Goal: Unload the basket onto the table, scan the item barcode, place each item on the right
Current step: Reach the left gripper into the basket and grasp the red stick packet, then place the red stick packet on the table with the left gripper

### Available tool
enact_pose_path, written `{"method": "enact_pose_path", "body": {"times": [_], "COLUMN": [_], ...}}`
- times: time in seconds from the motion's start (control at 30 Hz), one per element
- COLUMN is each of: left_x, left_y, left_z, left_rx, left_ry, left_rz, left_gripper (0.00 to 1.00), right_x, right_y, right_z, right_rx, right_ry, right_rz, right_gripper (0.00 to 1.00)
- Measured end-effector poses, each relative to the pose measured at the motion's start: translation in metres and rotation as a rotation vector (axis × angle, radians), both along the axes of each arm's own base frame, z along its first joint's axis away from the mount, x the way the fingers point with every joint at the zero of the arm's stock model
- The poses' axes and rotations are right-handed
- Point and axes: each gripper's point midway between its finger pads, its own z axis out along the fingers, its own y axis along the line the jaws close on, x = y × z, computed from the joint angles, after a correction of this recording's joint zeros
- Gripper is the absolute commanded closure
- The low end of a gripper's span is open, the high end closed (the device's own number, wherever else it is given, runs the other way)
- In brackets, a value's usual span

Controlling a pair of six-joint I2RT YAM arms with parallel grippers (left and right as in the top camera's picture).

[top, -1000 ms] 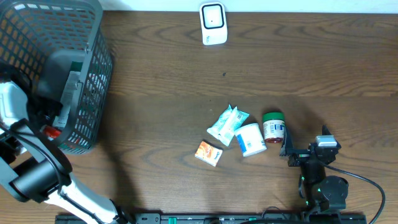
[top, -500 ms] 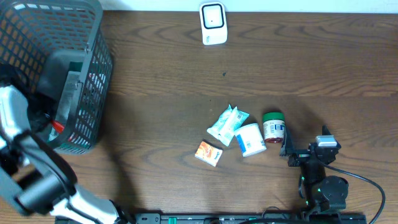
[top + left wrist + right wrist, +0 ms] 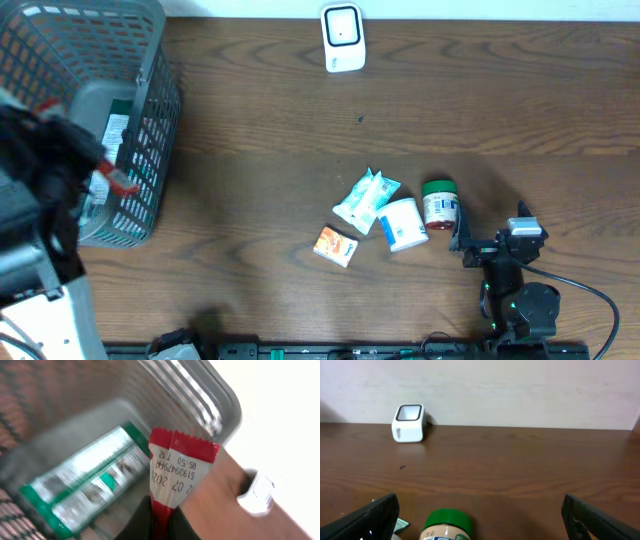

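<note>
My left gripper carries the held packet to the right in the overhead view next, lowers to the bare tabletop (image 3: 304, 202) beside the teal pouch and lets it go.
My left gripper (image 3: 161, 527) is shut on the lower end of a red and white packet (image 3: 177, 467) with printed digits, held upright over the grey basket (image 3: 200, 395). In the overhead view the packet (image 3: 114, 181) hangs at the basket's (image 3: 150, 60) right wall, under the left arm. The white scanner (image 3: 342, 38) stands at the table's far edge, and is a blur (image 3: 257, 495) in the left wrist view. My right gripper (image 3: 482, 522) stands open and empty near the front right, just in front and to the right of a green-lidded jar (image 3: 447, 527).
A green and white box (image 3: 85, 487) lies inside the basket. Mid-table lie a teal and white pouch (image 3: 365, 200), a white tub (image 3: 403, 224), the jar (image 3: 439, 204) and an orange packet (image 3: 336, 246). The scanner (image 3: 409, 422) faces the right wrist camera.
The left gripper has shut on the red and white packet and risen out of the basket with it. The right arm has not moved.
</note>
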Motion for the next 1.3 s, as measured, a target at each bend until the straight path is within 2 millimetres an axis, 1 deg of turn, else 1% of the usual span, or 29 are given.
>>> {"method": "enact_pose_path", "body": {"times": [0.03, 0.1, 0.13, 0.17, 0.2, 0.23, 0.27, 0.3, 0.37, 0.4, 0.43, 0.47, 0.5, 0.53, 0.57, 0.63, 0.7, 0.73, 0.77, 0.87, 1.0, 1.03, 1.07, 1.1, 1.13, 1.17, 1.2, 1.27, 1.3], "left_x": [0.004, 0.01, 0.013, 0.015, 0.019, 0.022, 0.026, 0.032, 0.036, 0.037, 0.037, 0.037, 0.043, 0.047, 0.051, 0.046, 0.042, 0.041, 0.042, 0.043, 0.037, 0.035, 0.039, 0.043, 0.05, 0.066, 0.075, 0.089, 0.097], "left_y": [-0.021, -0.055, -0.073, -0.087, -0.108, -0.121, -0.136, -0.156, -0.182, -0.198, -0.217, -0.226, -0.245, -0.257, -0.266, -0.277, -0.28, -0.28, -0.28, -0.281, -0.286, -0.285, -0.286, -0.286, -0.284, -0.279, -0.272, -0.243, -0.216], "left_z": [-0.003, -0.012, -0.022, -0.033, -0.053, -0.069, -0.09, -0.117, -0.158, -0.183, -0.215, -0.229, -0.253, -0.268, -0.28, -0.306, -0.323, -0.327, -0.327, -0.325, -0.323, -0.316, -0.304, -0.29, -0.269, -0.232, -0.203, -0.144, -0.109], "left_rx": [-0.005, -0.015, -0.023, -0.032, -0.038, -0.043, -0.038, -0.03, -0.019, -0.012, 0.001, 0.008, 0.025, 0.035, 0.041, 0.046, 0.047, 0.042, 0.039, 0.036, 0.032, 0.04, 0.046, 0.05, 0.059, 0.068, 0.077, 0.095, 0.11], "left_ry": [0.01, 0.033, 0.057, 0.085, 0.134, 0.172, 0.22, 0.276, 0.366, 0.421, 0.496, 0.527, 0.552, 0.562, 0.567, 0.62, 0.663, 0.672, 0.67, 0.662, 0.676, 0.688, 0.668, 0.643, 0.605, 0.513, 0.453, 0.343, 0.268], "left_rz": [-0.07, -0.185, -0.249, -0.294, -0.363, -0.403, -0.446, -0.497, -0.556, -0.591, -0.634, -0.655, -0.69, -0.713, -0.726, -0.741, -0.745, -0.737, -0.733, -0.734, -0.796, -0.815, -0.828, -0.839, -0.851, -0.855, -0.853, -0.814, -0.766], "left_gripper": [0.93, 0.92, 0.93, 0.93, 0.92, 0.92, 0.93, 0.93, 0.93, 0.93, 0.92, 0.93, 0.92, 0.92, 0.92, 0.91, 0.83, 0.56, 0.44, 0.22, 0.2, 0.2, 0.2, 0.2, 0.2, 0.2, 0.2, 0.2, 0.17], "right_x": [0.0, 0.0, 0.0, 0.0, 0.0, 0.0, 0.0, 0.0, 0.0, 0.0, 0.0, 0.0, 0.0, 0.0, 0.0, 0.0, 0.0, 0.0, 0.0, 0.0, 0.0, 0.0, 0.0, 0.0, 0.0, 0.0, 0.0, 0.0, 0.0], "right_y": [0.0, 0.0, 0.0, 0.0, 0.0, 0.0, 0.0, 0.0, 0.0, 0.0, 0.0, 0.0, 0.0, 0.0, 0.0, 0.0, 0.0, 0.0, 0.0, 0.0, 0.0, 0.0, 0.0, 0.0, 0.0, 0.0, 0.0, 0.0, 0.0], "right_z": [0.0, 0.0, 0.0, 0.0, 0.0, 0.0, 0.0, 0.0, 0.0, 0.0, 0.0, 0.0, 0.0, 0.0, 0.0, 0.0, 0.0, 0.0, 0.0, 0.0, 0.0, 0.0, 0.0, 0.0, 0.0, 0.0, 0.0, 0.0, 0.0], "right_rx": [0.0, 0.0, 0.0, 0.0, 0.0, 0.0, 0.0, 0.0, 0.0, 0.0, 0.0, 0.0, 0.0, 0.0, 0.0, 0.0, 0.0, 0.0, 0.0, 0.0, 0.0, 0.0, 0.0, 0.0, 0.0, 0.0, 0.0, 0.0, 0.0], "right_ry": [0.0, 0.0, -0.001, 0.0, -0.001, 0.0, 0.0, -0.001, 0.0, -0.001, -0.001, 0.0, -0.001, 0.0, 0.0, 0.0, 0.0, 0.0, 0.001, 0.0, 0.0, 0.0, 0.0, 0.0, 0.0, 0.0, 0.0, 0.0, 0.0], "right_rz": [0.0, 0.0, 0.0, 0.0, 0.0, 0.0, 0.0, 0.0, 0.0, 0.0, 0.0, 0.0, 0.0, 0.0, 0.0, 0.0, 0.0, 0.0, 0.0, 0.0, 0.0, 0.0, 0.0, 0.0, 0.0, 0.0, 0.0, 0.0, 0.0], "right_gripper": [0.01, 0.01, 0.01, 0.01, 0.01, 0.01, 0.01, 0.01, 0.01, 0.01, 0.01, 0.01, 0.01, 0.01, 0.01, 0.01, 0.01, 0.01, 0.01, 0.01, 0.01, 0.01, 0.01, 0.01, 0.01, 0.01, 0.01, 0.01, 0.01]}}
